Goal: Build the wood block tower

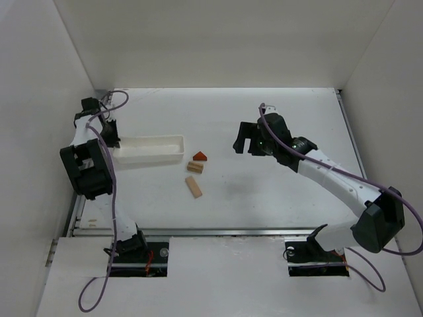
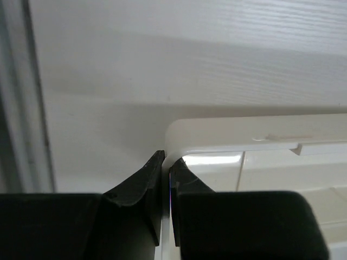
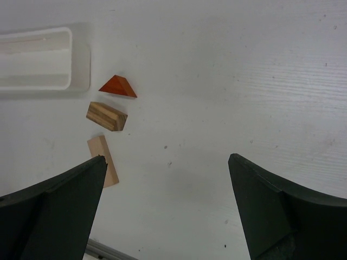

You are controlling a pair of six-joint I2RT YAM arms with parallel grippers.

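Observation:
The white tray point(image 1: 152, 140) goes down and slightly back with my left gripper next, turning at an angle. The gripper then opens, since bare table lies along the tray's near side.
Three loose wood blocks lie flat on the table, none stacked: a reddish-brown triangular piece point(image 1: 200, 156) point(image 3: 116, 86), a short striped tan block point(image 1: 194, 168) point(image 3: 107, 116) and a longer pale bar point(image 1: 193, 187) point(image 3: 100, 147). My right gripper point(image 1: 246, 146) point(image 3: 167, 158) hovers to their right, jaws wide open with only bare table between them. Its left fingertip overlaps the pale bar in the right wrist view. My left gripper point(image 1: 115, 144) point(image 2: 167, 162) is shut on the left end wall of the white tray point(image 1: 152, 140) point(image 2: 244, 127).
The long white tray point(image 3: 81, 59) lies just left of the blocks and looks empty inside. White walls enclose the table on the left, back and right. A metal rail point(image 1: 218, 232) runs along the near edge.

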